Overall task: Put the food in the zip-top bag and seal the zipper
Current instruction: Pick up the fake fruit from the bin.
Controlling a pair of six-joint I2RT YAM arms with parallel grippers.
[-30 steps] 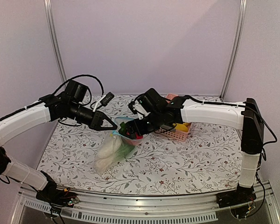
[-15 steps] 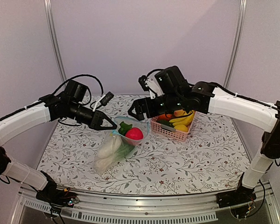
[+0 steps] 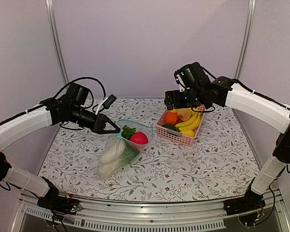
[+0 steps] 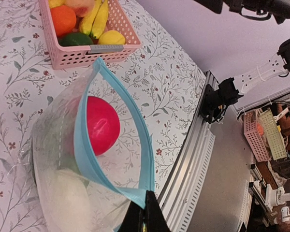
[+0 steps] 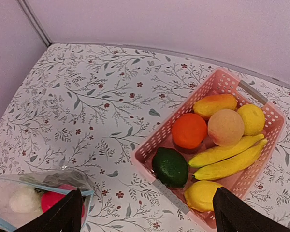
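Note:
Next, the right gripper moves down and toward the right in the wrist view and closes around the peach-orange fruit (image 3: 184, 114) (image 5: 225, 127), because that fruit lies uncovered beside the bananas.
The clear zip-top bag (image 3: 121, 152) lies mid-table with its mouth held open. Inside are the bok choy (image 3: 111, 153) and the red-pink fruit (image 3: 139, 138). My left gripper (image 3: 109, 127) is shut on the light-blue zipper (image 4: 82, 145) at the mouth's corner, seen at the left wrist view's bottom edge (image 4: 145, 215); the red fruit (image 4: 99, 124) shows through the mouth. My right gripper (image 3: 175, 101) is open and empty, hovering above the pink basket's near-left part (image 5: 147, 217). The peach-orange fruit (image 5: 225, 127) lies in the basket, also visible in the top view (image 3: 184, 114).
The pink slatted basket (image 3: 176, 137) stands right of the bag and holds an orange (image 5: 189, 130), a green avocado (image 5: 169, 166), bananas (image 5: 227, 157), lemons and a mango. The frame rail (image 3: 145, 217) runs along the table's near edge.
My right gripper has left the bag mouth, risen and swung right to above the basket, leaving the red fruit in the bag. The left gripper has kept its hold on the zipper.

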